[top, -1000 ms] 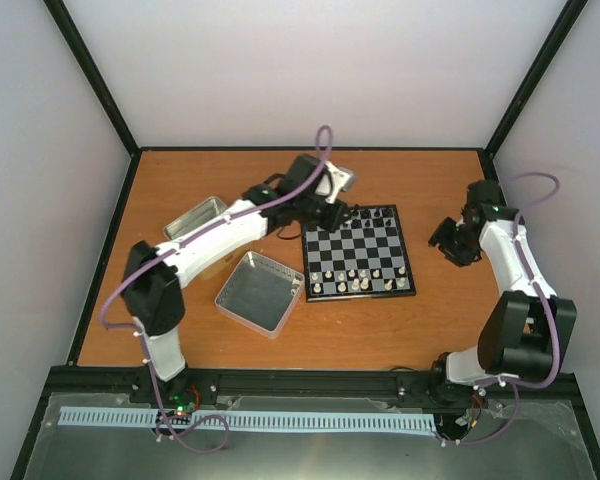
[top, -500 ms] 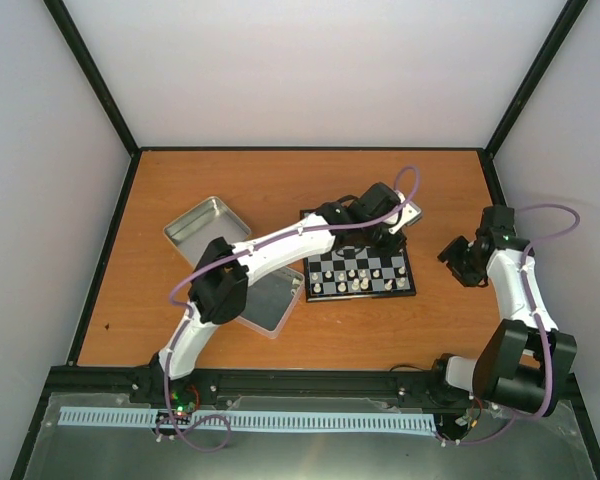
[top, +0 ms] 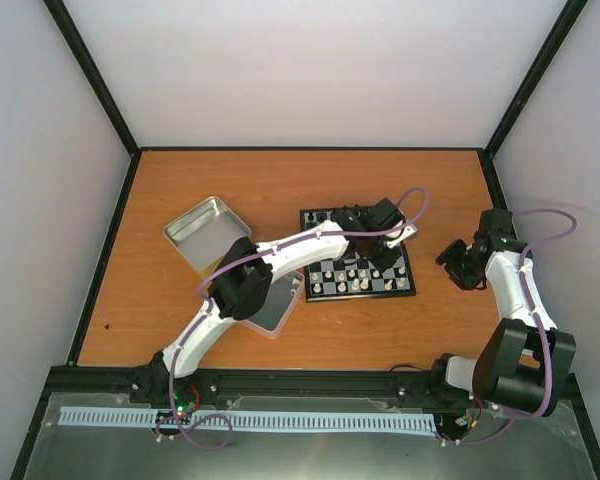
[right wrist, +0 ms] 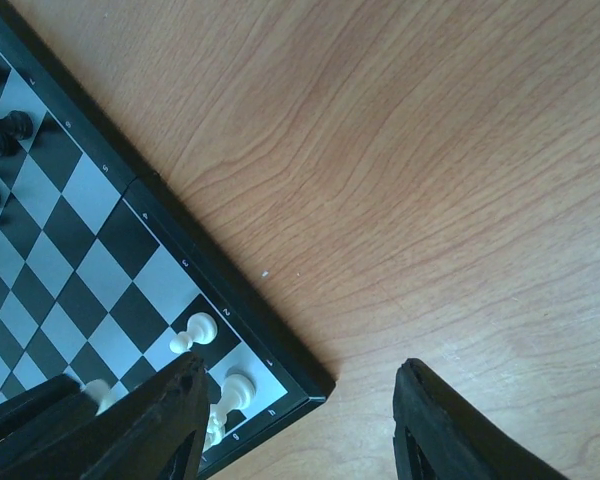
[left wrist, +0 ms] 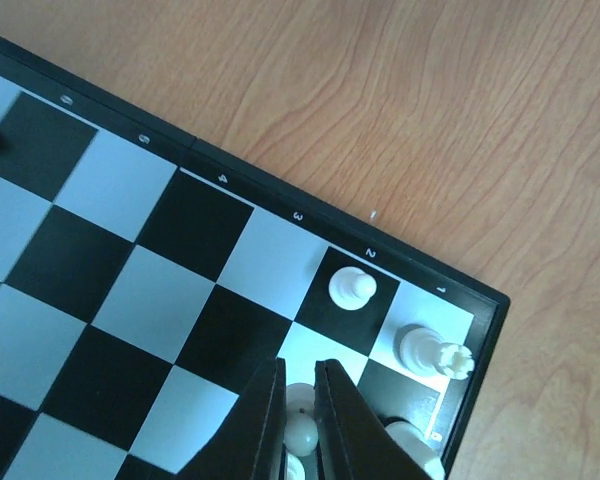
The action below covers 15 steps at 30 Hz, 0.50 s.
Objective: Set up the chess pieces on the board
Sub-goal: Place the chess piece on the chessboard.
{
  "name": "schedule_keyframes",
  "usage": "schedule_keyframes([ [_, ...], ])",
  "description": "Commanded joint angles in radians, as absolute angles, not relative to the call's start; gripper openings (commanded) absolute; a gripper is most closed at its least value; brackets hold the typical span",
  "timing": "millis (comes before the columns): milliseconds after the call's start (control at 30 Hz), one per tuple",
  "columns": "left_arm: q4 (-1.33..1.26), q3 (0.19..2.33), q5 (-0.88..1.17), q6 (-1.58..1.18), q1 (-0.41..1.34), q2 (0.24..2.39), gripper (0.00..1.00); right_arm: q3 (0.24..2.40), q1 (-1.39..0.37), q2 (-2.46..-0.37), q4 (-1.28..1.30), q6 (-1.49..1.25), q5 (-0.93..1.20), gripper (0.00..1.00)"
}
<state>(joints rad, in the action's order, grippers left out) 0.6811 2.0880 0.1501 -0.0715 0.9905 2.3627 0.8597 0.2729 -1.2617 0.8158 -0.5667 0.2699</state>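
The white pawn should go down next onto the pale square (top: 388, 273) (left wrist: 320, 357) beside the standing white pawn, carried by my left gripper.
The board (top: 320, 248) lies mid-table, white chess pieces (top: 352, 284) along its near rows and black ones at the far edge. My left gripper (top: 388, 256) reaches over the board's near right corner. In the left wrist view it (left wrist: 300, 368) is shut on a white pawn (left wrist: 302, 428) over a pale square, beside a standing white pawn (left wrist: 353, 288) and a white rook (left wrist: 435, 351). My right gripper (top: 458, 262) hovers over bare table right of the board. In the right wrist view it (right wrist: 300, 385) is open and empty, with the board's corner (right wrist: 280, 372) below.
A silver metal tin (top: 208, 232) lies left of the board. A second tin (top: 276, 306) sits partly under my left arm at the board's near left. The black frame rails (top: 310, 150) and walls ring the wooden table (top: 230, 180).
My left arm swung from the board's far left corner across to its near right corner. My right gripper drew back slightly to the right.
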Motion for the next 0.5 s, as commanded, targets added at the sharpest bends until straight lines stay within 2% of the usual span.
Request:
schedule_keyframes([
  [0, 0.699, 2.150, 0.165, -0.043, 1.002, 2.402, 0.01, 0.851, 0.280, -1.255, 0.811, -0.574, 0.269, 0.51],
  [467, 0.709, 2.145, 0.202, -0.043, 1.002, 2.449, 0.04, 0.865, 0.280, -1.278, 0.819, -0.574, 0.272, 0.51],
])
